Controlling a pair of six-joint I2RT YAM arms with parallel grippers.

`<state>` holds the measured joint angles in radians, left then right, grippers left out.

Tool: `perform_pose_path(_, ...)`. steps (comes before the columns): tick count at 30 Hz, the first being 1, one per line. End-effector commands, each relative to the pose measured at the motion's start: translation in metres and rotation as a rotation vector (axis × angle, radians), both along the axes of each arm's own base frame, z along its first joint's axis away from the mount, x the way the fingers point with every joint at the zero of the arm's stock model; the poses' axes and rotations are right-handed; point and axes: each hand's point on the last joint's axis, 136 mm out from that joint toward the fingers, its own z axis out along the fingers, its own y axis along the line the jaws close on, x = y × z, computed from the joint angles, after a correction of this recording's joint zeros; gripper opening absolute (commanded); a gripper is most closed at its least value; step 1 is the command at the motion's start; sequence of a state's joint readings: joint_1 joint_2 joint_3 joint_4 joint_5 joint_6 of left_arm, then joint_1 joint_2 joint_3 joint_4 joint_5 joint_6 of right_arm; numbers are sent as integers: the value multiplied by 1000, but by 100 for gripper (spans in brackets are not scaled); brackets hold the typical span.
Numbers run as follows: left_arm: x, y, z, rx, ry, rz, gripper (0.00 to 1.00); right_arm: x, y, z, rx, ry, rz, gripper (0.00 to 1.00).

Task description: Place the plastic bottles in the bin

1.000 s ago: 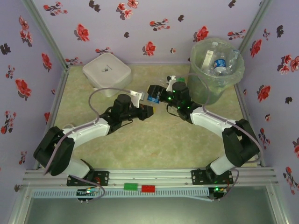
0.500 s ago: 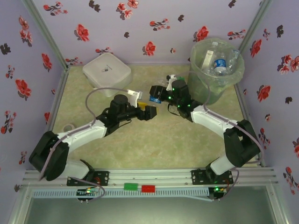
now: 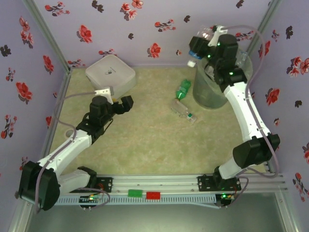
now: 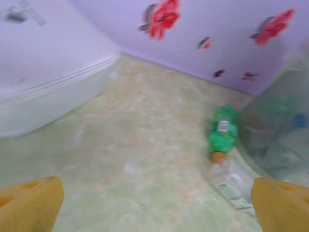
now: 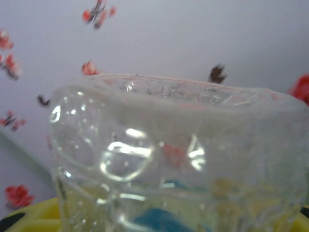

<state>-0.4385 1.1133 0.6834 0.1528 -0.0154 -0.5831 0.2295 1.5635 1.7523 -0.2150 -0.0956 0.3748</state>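
My right gripper needs to move over the bin's opening (image 3: 210, 68) next and go down to let go of the clear plastic bottle with the blue label, because that opening is below my gripper.
My right gripper (image 3: 200, 44) is raised at the far left rim of the bin (image 3: 205, 93), shut on a clear plastic bottle (image 3: 192, 53) with a blue label. In the right wrist view that bottle (image 5: 178, 154) spans the picture between my yellow fingers (image 5: 29, 218). On the table just left of the bin lie a green bottle (image 3: 182, 90) and a clear bottle (image 3: 185, 112). My left gripper (image 3: 123, 103) hangs open beside the white box, holding nothing. The left wrist view shows the green bottle (image 4: 223, 133), the clear bottle (image 4: 235, 187) and the bin (image 4: 282, 128) ahead on the right.
A white lidded square box (image 3: 110, 75) stands at the back left, close to my left gripper, and appears as the white box (image 4: 43, 82) in the left wrist view. Flowered walls close the table on three sides. A roll of tape (image 3: 71, 132) lies near the left edge.
The left gripper opened and pulled back left toward the white box. The right arm lifted the clear bottle from the table's middle to the bin's rim, uncovering two bottles on the table.
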Motion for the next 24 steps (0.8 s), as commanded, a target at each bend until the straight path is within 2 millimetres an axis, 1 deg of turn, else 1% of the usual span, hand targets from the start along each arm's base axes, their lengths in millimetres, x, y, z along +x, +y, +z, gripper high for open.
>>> perform_pose_path(1, -6, 12, -28, -35, 99, 54, 100, 25, -40, -30, -124, 100, -137, 44)
perform_pose_path(3, -8, 12, -33, -42, 112, 51, 100, 36, -57, -33, -151, 110, -185, 44)
perform_pose_path(6, -11, 12, -37, -42, 119, 51, 100, 53, -74, -49, -182, 158, -227, 45)
perform_pose_path(9, -12, 12, -38, -47, 124, 46, 100, 63, -82, -67, -203, 213, -245, 46)
perform_pose_path(14, -12, 7, -43, -86, 140, 34, 100, 74, -84, -97, -211, 282, -243, 49)
perform_pose_path(16, -13, 4, -45, -98, 150, 24, 100, 76, -85, -103, -212, 299, -249, 57)
perform_pose_path(17, -13, 3, -46, -98, 153, 20, 100, 76, -86, -103, -212, 301, -252, 61)
perform_pose_path(18, -13, 3, -46, -95, 153, 18, 100, 75, -87, -101, -211, 298, -254, 67)
perform_pose_path(19, -13, 3, -45, -89, 151, 15, 100, 74, -89, -98, -212, 295, -262, 77)
perform_pose_path(20, -14, 3, -45, -82, 149, 11, 100, 74, -90, -95, -217, 289, -267, 90)
perform_pose_path(21, -14, 3, -43, -72, 145, 7, 100, 71, -91, -88, -223, 278, -273, 99)
perform_pose_path(24, -13, 4, -36, -46, 132, -4, 100, 60, -100, -66, -244, 243, -315, 100)
